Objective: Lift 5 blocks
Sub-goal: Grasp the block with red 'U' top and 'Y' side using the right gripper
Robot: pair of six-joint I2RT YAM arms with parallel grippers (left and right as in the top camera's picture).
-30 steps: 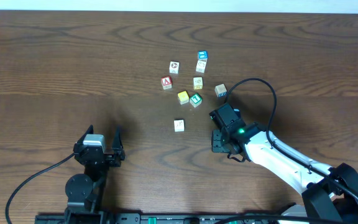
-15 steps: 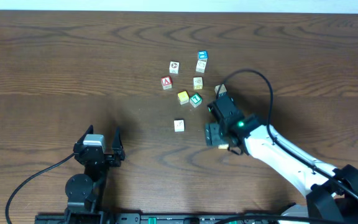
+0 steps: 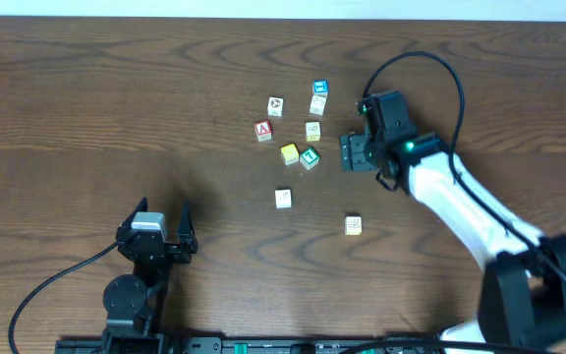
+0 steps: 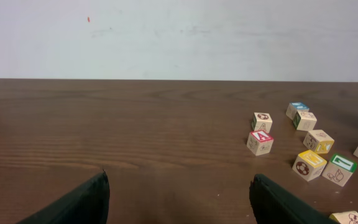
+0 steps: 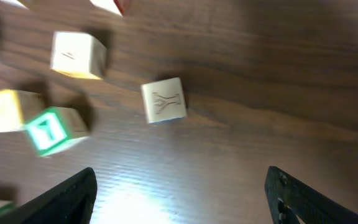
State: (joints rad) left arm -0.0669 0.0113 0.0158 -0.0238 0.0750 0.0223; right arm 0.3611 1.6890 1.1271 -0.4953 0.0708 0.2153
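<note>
My open right gripper comes down onto the Y-marked cream block [image 5: 164,101] next, since bare tabletop around that block leaves room for a finger on either side.
The blocks lie scattered at the table's middle. The green "T" block [image 3: 310,157] [image 5: 48,130] touches the yellow one [image 3: 289,153] [image 4: 309,165]. Pale cream blocks sit at the far side [image 3: 313,130], nearer [image 3: 283,199], and alone near right [image 3: 353,225]. My right gripper [image 3: 347,153] [image 5: 181,169] hovers open just right of the green "T" block, empty; a cream block [image 5: 163,99] lies ahead between its fingers. My left gripper [image 3: 165,208] [image 4: 180,176] rests open and empty at the near left, far from the blocks.
A red "A" cube [image 3: 262,130] [image 4: 260,142], a white cube [image 3: 276,105] and a blue-topped cube [image 3: 319,88] with another cube [image 3: 317,104] beside it sit at the far side of the cluster. The right arm's cable [image 3: 411,61] loops above the table.
The right gripper opened, left a cream block near right, and swung away to the far side beside the green "T" block. The left arm stayed still.
</note>
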